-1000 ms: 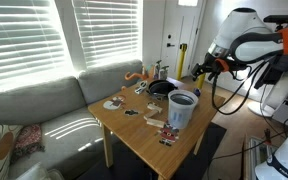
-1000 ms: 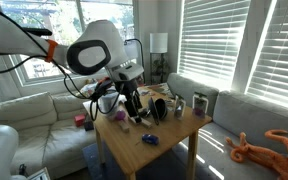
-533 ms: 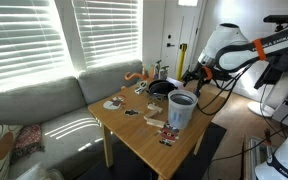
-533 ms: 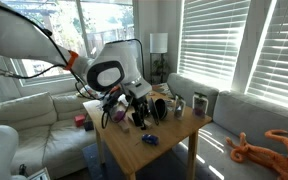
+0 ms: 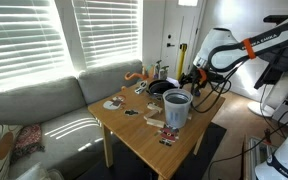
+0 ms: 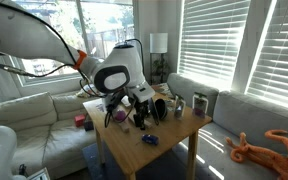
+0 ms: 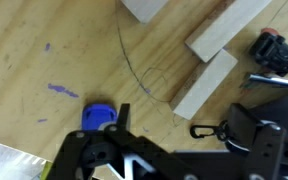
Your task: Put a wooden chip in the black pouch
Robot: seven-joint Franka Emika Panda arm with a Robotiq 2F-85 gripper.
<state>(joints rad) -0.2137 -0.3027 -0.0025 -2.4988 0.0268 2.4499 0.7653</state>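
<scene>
My gripper will next move down onto the nearest wooden chip below it and close, because the chip (image 7: 190, 101) is still lying on the table below my open fingers.
The black pouch (image 5: 161, 89) is a low round black receptacle at the far side of the wooden table (image 5: 134, 135). The pale cup (image 5: 179, 108) stands in front of it. My gripper (image 5: 191, 83) hangs low over the table edge beside the pouch and cup. It also shows in an exterior view (image 6: 136, 110). In the wrist view my gripper (image 7: 174, 152) is open and empty above the tabletop. Pale wooden chips (image 7: 207, 84) lie just ahead of the fingers, with another (image 7: 230, 28) further on. The pouch partly shows at the right edge of the wrist view.
A small blue object (image 7: 98, 116) lies on the table (image 7: 44, 40) near one finger. A black carabiner clip (image 7: 208, 129) and a black-and-red item (image 7: 273, 52) lie near the other. More small items (image 5: 155, 122) are scattered on the table. A grey sofa (image 5: 44, 100) stands behind it.
The arm has come down and in toward the table, from high beside it to low next to the pouch and cup. Nothing on the table has moved except the pale cup, which has shifted a little to the left.
</scene>
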